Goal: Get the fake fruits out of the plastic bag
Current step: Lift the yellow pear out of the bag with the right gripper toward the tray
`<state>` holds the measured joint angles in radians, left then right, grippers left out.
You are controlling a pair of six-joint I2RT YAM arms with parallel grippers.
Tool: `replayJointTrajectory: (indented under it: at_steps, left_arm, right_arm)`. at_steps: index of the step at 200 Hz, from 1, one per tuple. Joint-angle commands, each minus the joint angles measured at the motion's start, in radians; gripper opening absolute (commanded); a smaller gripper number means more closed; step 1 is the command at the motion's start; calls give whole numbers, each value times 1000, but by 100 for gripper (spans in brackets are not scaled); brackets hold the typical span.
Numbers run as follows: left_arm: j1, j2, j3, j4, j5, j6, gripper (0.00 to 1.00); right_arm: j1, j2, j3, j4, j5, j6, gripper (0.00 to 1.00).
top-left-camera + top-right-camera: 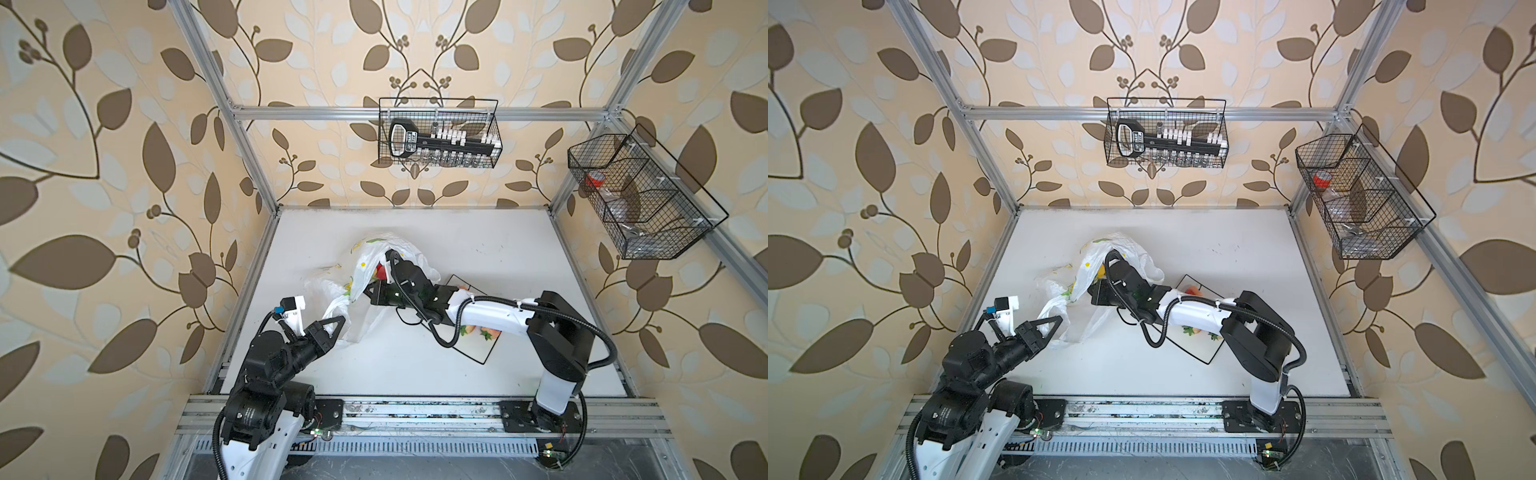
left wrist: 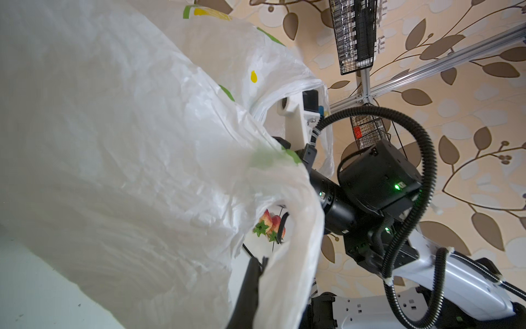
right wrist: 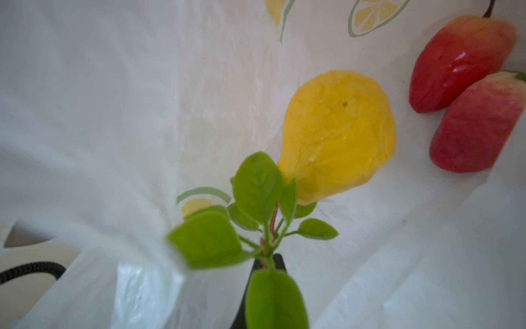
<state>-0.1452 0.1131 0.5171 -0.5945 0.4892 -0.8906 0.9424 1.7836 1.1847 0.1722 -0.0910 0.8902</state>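
Fruits already lie on the square white plate [image 1: 476, 345], so my right gripper will move back out of the bag [image 1: 376, 245], then down over the plate, to release the stem.
The plastic bag [image 1: 376, 245] [image 1: 1100, 245] lies crumpled mid-table with its mouth held up. My left gripper [image 1: 338, 324] [image 1: 1059, 323] [image 2: 260, 263] is shut on the bag's handle edge [image 2: 287, 270]. My right gripper [image 3: 269, 260] reaches inside the bag [image 3: 113, 114], shut on the stem of a green leafy sprig [image 3: 257, 185]; both top views hide its fingertips. On the sprig hangs a yellow pear [image 3: 338, 134], with two red-pink fruits [image 3: 461, 59] [image 3: 478, 122] beside it. Red fruit [image 1: 380, 272] shows through the bag's mouth.
A square white plate [image 1: 478, 353] [image 1: 1202, 351] with a black rim sits under the right arm, holding strawberries [image 1: 488, 332] [image 2: 270, 225] and a pinkish fruit [image 1: 1192, 289]. Wire baskets [image 1: 440, 133] [image 1: 640, 195] hang on the back and right frame.
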Motion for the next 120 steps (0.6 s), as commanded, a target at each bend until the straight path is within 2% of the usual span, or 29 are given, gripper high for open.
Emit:
replayJointTrajectory:
  at_steps: [1,27,93,120]
  left_arm:
    - [-8,-3,-1,48,-8,4,0]
    - [-8,-6,-1,48,-7,3,0]
    - [-8,-17,-8,47,-9,-5,0]
    - [-8,-15,-10,52,-5,-6,0]
  right_arm:
    - [10,-96,-47,-117,-31,-121,5]
    - [33,-195,-112,-188,-13,-195,6]
    - [100,-447,-304,-269,-13,-254,7]
    - [193,-575,-384,-283,119,-315,8]
